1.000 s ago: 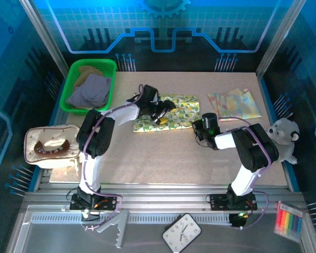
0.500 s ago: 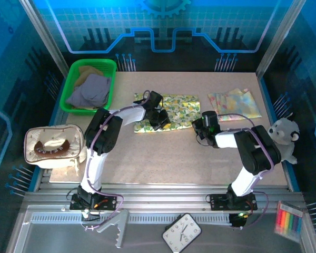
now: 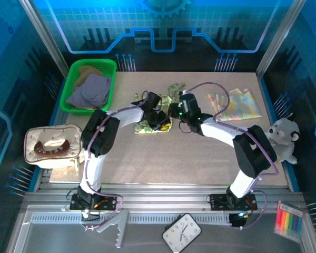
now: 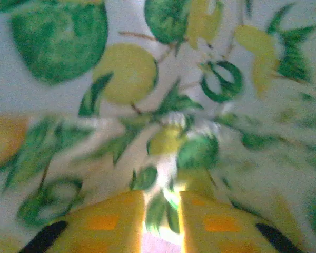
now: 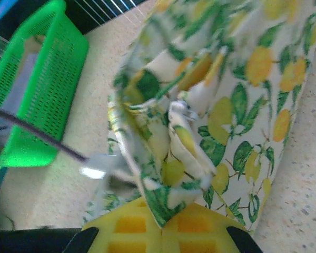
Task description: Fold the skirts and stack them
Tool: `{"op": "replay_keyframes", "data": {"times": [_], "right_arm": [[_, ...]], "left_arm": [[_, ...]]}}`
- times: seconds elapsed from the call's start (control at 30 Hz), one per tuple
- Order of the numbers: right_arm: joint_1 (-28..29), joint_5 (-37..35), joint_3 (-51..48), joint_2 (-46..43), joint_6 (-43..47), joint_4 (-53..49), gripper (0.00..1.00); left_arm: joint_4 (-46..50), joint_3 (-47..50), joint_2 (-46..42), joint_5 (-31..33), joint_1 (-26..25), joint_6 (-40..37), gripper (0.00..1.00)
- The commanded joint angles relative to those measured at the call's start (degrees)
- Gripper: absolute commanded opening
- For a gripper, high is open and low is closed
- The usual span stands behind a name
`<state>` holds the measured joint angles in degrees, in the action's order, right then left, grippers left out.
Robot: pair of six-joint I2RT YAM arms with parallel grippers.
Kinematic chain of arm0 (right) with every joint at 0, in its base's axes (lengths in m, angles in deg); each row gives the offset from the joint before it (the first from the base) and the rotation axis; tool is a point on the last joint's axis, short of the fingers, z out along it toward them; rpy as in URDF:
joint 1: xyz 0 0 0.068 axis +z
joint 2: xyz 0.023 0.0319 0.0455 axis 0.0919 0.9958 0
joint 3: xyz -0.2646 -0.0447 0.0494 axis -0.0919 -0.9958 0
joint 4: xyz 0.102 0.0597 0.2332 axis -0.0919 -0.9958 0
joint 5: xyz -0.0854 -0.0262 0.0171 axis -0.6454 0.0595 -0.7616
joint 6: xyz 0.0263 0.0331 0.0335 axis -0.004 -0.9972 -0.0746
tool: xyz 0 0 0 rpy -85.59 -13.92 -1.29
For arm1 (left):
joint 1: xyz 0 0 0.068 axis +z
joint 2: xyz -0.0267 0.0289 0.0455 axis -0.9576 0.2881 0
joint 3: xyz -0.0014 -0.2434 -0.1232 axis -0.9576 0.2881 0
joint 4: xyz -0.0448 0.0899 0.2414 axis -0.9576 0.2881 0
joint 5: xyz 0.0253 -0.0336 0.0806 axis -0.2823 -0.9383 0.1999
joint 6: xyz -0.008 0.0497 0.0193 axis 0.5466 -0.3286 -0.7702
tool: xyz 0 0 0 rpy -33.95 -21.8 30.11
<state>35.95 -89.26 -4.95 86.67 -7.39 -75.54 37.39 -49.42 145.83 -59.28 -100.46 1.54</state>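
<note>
The bunched edge goes in my right gripper toward the green basket (image 3: 72,101) next and down onto the skirt's side by the basket (image 3: 139,128) for release, as the flap stands raised.
The pale yellow skirt (image 3: 147,127) with its lemon and leaf print lies mid-table, its right part lifted over toward the left. My right gripper (image 3: 175,112) is shut on a bunched edge of this skirt (image 5: 253,105), with the cloth rising from between the closed yellow fingers (image 5: 131,226). My left gripper (image 3: 159,120) presses down on the same skirt (image 4: 126,79). Its fingers (image 4: 105,224) stand a narrow gap apart with the cloth lying beneath them. The lavender skirt (image 3: 89,90) and the olive-tan skirt (image 3: 89,71) lie in the green basket (image 3: 72,101).
A folded pastel cloth (image 3: 234,104) lies at the back right. The beige pouch (image 3: 51,146) sits at the left edge and the plush toy (image 3: 284,138) at the right edge. The green basket (image 5: 47,79) stands close to the skirt's left side.
My right gripper has swung left, carrying the skirt's right edge up and over toward the left gripper. The left gripper has stayed on the skirt's middle.
</note>
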Motion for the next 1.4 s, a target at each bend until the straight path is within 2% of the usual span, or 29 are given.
{"op": "replay_keyframes", "data": {"times": [0.0,0.07,0.13,0.33,0.47,0.6,0.77,0.9,1.03,1.23,1.37], "right_arm": [[-1.3,-2.5,-0.4,0.8,3.5,-3.4,0.0],[-1.5,-2.4,-0.3,0.8,4.4,-3.8,0.0],[-1.5,-2.3,0.0,0.9,5.7,-4.3,0.0],[-1.5,-2.0,2.2,1.4,9.3,-5.7,0.0],[-0.5,1.4,6.3,2.9,13.8,-7.1,0.0],[2.9,2.9,14.7,7.6,20.8,-13.1,0.0],[7.6,5.5,24.5,16.9,28.8,-21.4,0.0],[11.5,4.3,30.8,24.1,34.6,-27.7,0.0],[13.2,3.1,36.2,29.3,36.1,-33.2,0.0],[13.2,5.8,37.3,29.2,38.1,-32.8,0.0],[13.2,7.1,35.8,26.8,46.9,-32.7,0.0]], "left_arm": [[2.4,4.2,-13.4,4.9,3.5,-2.2,0.4],[3.8,6.9,-16.2,6.4,6.3,-3.8,0.38],[5.7,9.6,-16.9,8.5,9.4,-5.6,0.31],[8.0,12.4,-10.3,13.0,15.0,-10.0,0.18],[6.2,13.1,-5.0,11.0,15.3,-9.9,0.13],[1.4,15.7,-2.0,7.4,15.4,-7.6,0.08],[-0.9,17.8,-3.7,7.1,15.9,-6.6,0.08],[-2.3,18.5,-5.5,6.1,17.0,-6.4,0.08],[-2.3,18.1,-6.4,5.7,17.3,-7.1,0.0],[-2.4,18.7,-6.4,5.5,17.4,-7.3,0.0],[-3.2,19.9,-6.7,5.2,17.8,-6.8,0.0]]}}
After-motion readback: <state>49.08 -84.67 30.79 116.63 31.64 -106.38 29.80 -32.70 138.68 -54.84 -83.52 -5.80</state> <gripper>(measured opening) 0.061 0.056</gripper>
